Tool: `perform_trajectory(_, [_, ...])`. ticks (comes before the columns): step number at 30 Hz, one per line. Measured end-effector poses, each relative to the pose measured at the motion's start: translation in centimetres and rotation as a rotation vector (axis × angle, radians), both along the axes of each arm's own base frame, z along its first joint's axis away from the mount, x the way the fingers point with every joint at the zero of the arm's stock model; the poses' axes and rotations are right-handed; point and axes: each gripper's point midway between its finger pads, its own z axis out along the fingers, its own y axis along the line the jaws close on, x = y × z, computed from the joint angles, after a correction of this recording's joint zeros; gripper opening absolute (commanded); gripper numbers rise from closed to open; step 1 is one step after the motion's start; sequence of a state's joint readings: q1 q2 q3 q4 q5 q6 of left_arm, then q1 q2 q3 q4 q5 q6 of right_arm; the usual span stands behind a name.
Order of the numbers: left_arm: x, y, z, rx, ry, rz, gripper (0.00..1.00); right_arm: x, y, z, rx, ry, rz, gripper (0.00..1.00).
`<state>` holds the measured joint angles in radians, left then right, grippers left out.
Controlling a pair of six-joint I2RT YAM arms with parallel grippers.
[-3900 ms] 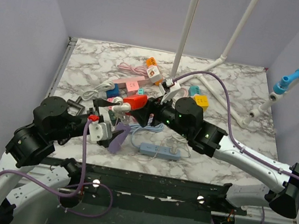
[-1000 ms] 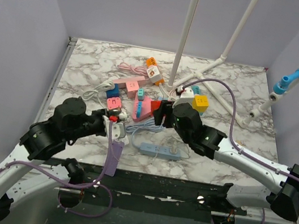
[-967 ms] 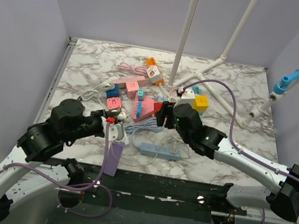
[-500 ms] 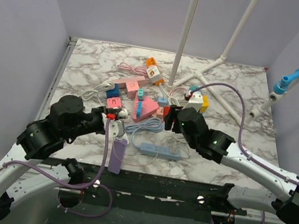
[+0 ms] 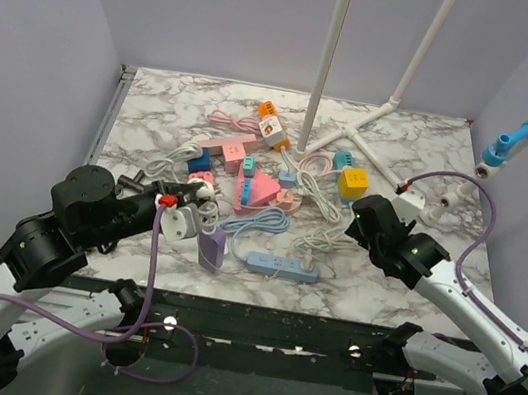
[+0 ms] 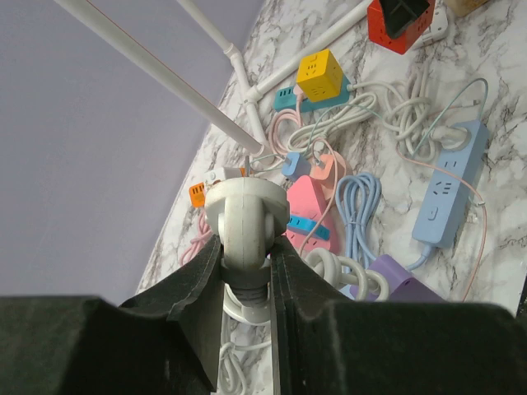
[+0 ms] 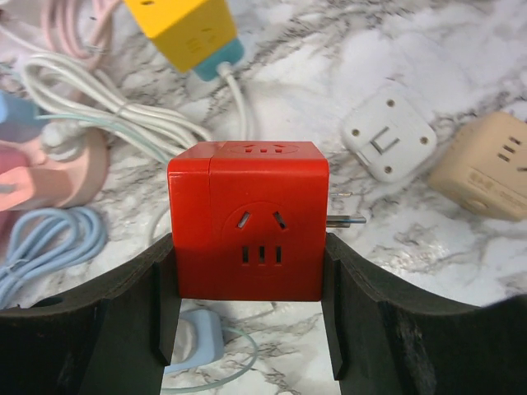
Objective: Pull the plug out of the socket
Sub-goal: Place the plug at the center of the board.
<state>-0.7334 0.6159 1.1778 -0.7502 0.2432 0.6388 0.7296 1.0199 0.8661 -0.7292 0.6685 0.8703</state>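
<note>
The robot's right gripper will next move right, outward and down to release the red socket (image 7: pixel 249 218) near the white adapter, since that spot lies below, outward and to the right of the gripper.
In the left wrist view my left gripper (image 6: pixel 244 247) is shut on a cream round plug (image 6: pixel 244 216). Its white cord coils down to a purple power strip (image 6: pixel 401 285). From above, that gripper (image 5: pixel 183 214) sits at the front left with the purple strip (image 5: pixel 212 248) beside it. My right gripper (image 7: pixel 247 247) is shut on a red cube socket (image 7: pixel 249 218), its faces empty and two metal prongs sticking out on the right. The red socket (image 6: pixel 403 20) hangs well apart from the plug. From above, the right gripper (image 5: pixel 362 217) hides the cube.
A blue power strip (image 5: pixel 283 266) lies near the front edge between the arms. Pink sockets (image 5: pixel 257 190), a yellow cube (image 5: pixel 353 182) and tangled cords fill the middle. A white pipe stand (image 5: pixel 325 56) rises behind. A white adapter (image 7: pixel 389 140) and a beige cube (image 7: pixel 490 177) lie under the right gripper.
The right arm has swung right, carrying the red socket away from the centre. The left arm drew back left with the plug, the purple strip following.
</note>
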Motion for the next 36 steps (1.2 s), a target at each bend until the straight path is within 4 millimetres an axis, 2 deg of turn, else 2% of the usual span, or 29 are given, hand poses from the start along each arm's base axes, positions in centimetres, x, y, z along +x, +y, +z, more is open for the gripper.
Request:
perform_trajectory(7, [-0.6,0.5,0.1,-0.002,0.004,0.001,0.0,-0.3,-2.5,-2.0,-0.021,0.079,-0.137,0.01])
perform_trajectory(13, [-1.1,1.0,0.3,-0.004,0.002,0.002,0.0,0.9,-5.0,-3.4,-0.029,0.104,-0.261,0.01])
perform_trajectory(17, [-1.1,1.1,0.2,-0.006,0.008,0.011,0.0,2.5,-6.4,-4.3,-0.024,0.099,-0.337,0.01])
perform_trajectory(22, [-0.6,1.1,-0.2,-0.011,0.05,0.039,0.0,4.2,-8.3,-7.1,-0.048,0.138,-0.42,0.01])
perform_trajectory(27, [-0.4,1.3,-0.2,-0.017,0.065,0.064,0.0,4.4,-9.1,-9.5,-0.069,0.176,-0.454,0.01])
perform_trajectory(32, [-0.2,1.5,-0.2,-0.018,0.076,0.089,0.0,5.3,-8.9,-9.1,-0.029,0.119,-0.461,0.01])
perform_trajectory(36, [-0.1,1.6,-0.2,-0.02,0.08,0.096,0.0,6.2,-8.6,-7.9,0.008,0.057,-0.454,0.01])
